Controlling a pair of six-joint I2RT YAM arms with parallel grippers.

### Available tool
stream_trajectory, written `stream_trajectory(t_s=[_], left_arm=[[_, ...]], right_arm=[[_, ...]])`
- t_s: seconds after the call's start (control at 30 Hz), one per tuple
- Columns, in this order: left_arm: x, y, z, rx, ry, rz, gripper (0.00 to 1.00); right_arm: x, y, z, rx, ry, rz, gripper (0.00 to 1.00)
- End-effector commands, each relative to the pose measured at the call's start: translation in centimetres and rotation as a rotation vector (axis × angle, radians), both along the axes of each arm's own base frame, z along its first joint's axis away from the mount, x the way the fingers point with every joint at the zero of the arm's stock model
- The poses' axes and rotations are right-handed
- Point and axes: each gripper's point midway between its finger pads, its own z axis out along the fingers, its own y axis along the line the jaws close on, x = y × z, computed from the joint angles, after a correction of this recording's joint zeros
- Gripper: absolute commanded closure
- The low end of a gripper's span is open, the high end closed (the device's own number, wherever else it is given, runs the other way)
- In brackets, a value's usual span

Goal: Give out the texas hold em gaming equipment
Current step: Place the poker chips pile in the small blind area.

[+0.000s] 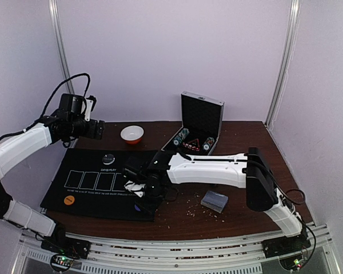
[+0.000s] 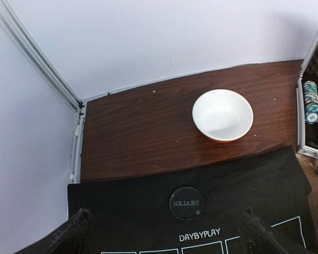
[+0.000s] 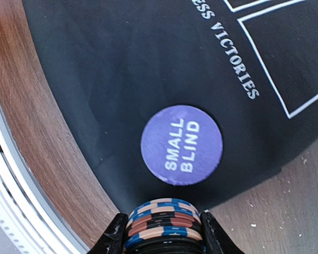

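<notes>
I should next lower the striped chips point(image 3: 164, 214) in my right gripper onto the mat's bare corner beside the SMALL BLIND disc, just below that gripper, and release them.
My right gripper point(image 3: 162, 226) is shut on a short stack of blue, red and black striped poker chips point(image 3: 164, 214). It hovers over the near right corner of the black mat point(image 3: 122, 63), just beside a purple disc point(image 3: 181, 144) marked SMALL BLIND. In the top view this gripper point(image 1: 139, 189) is low over that corner. A clear DEALER disc point(image 2: 186, 202) lies at the mat's far edge and an orange disc point(image 1: 69, 200) at its near left. The grey-blue deck of cards point(image 1: 215, 201) rests on the wood to the right. My left gripper point(image 2: 168, 235) is open and empty, raised above the DEALER disc.
A white bowl with a red outside point(image 2: 222, 115) stands behind the mat. An open metal case point(image 1: 201, 121) at the back holds rolls of chips point(image 1: 180, 137). Small crumbs dot the wood near the deck. Walls close the left, back and right sides.
</notes>
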Motion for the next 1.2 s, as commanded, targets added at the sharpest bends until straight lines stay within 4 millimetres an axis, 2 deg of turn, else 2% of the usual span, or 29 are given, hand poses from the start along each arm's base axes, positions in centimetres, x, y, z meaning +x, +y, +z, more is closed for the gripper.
stream_trajectory(t_s=[0.0,0.13,0.37,0.9,1.17], left_arm=[[0.0,0.0,0.9,-0.030,-0.030,0.000,0.02],[0.0,-0.1,0.9,-0.031,-0.031,-0.005,0.02],[-0.1,0.0,1.1,-0.028,-0.037,-0.003,0.02],[-0.1,0.0,1.0,-0.027,-0.037,-0.007,0.02],[-0.1,-0.1,1.1,-0.026,-0.040,-0.010,0.02]], right_arm=[[-0.3,1.1,0.1,0.011,-0.015,0.028,1.00],[-0.5,1.4,-1.0,-0.009,-0.013,0.031,1.00],[-1.3,0.3,-2.8,-0.089,-0.021,0.061,1.00],[-1.7,-0.5,-4.1,-0.135,-0.036,0.079,0.99],[-0.6,-1.1,-4.7,-0.176,-0.095,0.054,0.69]])
